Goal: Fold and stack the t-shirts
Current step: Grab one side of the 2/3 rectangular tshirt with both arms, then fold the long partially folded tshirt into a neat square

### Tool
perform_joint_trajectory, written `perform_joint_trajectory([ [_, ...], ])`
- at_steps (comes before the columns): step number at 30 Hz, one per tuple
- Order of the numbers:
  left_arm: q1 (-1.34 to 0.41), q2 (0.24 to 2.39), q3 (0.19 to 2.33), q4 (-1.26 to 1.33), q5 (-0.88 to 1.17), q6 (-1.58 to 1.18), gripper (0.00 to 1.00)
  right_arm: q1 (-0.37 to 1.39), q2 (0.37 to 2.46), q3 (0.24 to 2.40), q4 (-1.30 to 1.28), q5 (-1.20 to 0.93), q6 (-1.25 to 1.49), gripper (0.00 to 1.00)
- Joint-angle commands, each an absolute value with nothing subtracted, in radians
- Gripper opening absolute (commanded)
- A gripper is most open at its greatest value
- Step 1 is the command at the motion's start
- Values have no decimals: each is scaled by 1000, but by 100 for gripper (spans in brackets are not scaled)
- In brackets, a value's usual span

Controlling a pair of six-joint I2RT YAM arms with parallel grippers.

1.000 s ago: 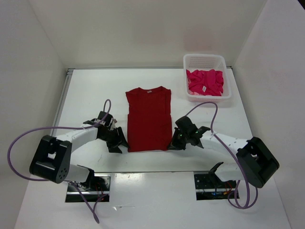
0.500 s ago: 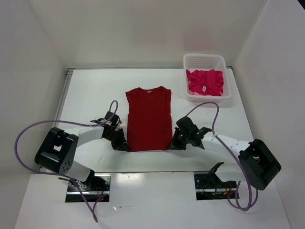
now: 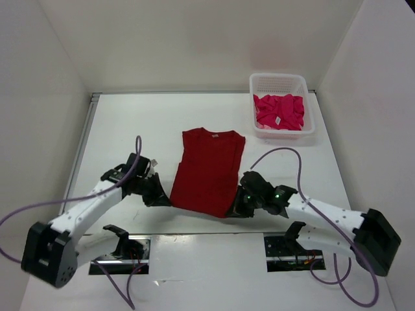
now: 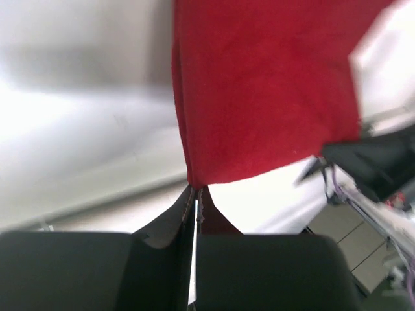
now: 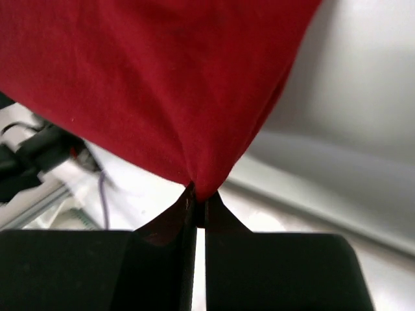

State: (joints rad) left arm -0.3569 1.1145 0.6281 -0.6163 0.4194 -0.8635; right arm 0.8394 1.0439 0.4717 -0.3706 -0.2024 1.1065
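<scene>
The collar end lies flat outward of my right gripper, so next the gripper will carry the held hem corner outward onto the t-shirt's shoulder by the basket and let it go.
The dark red t-shirt (image 3: 209, 170) is partly lifted off the table, its sides folded in, its hem end raised toward the arms. My left gripper (image 3: 166, 199) is shut on the hem's left corner (image 4: 196, 179). My right gripper (image 3: 235, 210) is shut on the hem's right corner (image 5: 201, 188). The collar end still rests on the table at the far side. A bright magenta-pink t-shirt (image 3: 279, 111) lies crumpled in the white basket (image 3: 280, 81) at the back right, with a strip of pale pink cloth (image 3: 264, 129) showing under it.
White walls close in the table (image 3: 130, 129) on the left, back and right. Purple cables (image 3: 39, 206) loop out from both arms. The arm bases and mounting plates (image 3: 285, 246) sit at the near edge.
My left gripper has shut on the hem's left corner. Both grippers have lifted the dark red t-shirt's near end off the table, and the shirt has shifted right and tilted.
</scene>
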Motion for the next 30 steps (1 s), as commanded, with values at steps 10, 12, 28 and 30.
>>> perform_joint_trajectory([
  [10,-327,1122,991,-749,402,-858,0,507,1031,804,-586,-229,876,0],
  [12,-327,1259,1087,-694,377,-848,0,433,1138,896,-548,-229,807,0],
  [28,-126,1894,1489,-479,253,-788,0,278,1837,1437,-420,-189,630,0],
  [30,-115,1934,1525,-442,244,-798,0,278,1877,1472,-385,-189,630,0],
])
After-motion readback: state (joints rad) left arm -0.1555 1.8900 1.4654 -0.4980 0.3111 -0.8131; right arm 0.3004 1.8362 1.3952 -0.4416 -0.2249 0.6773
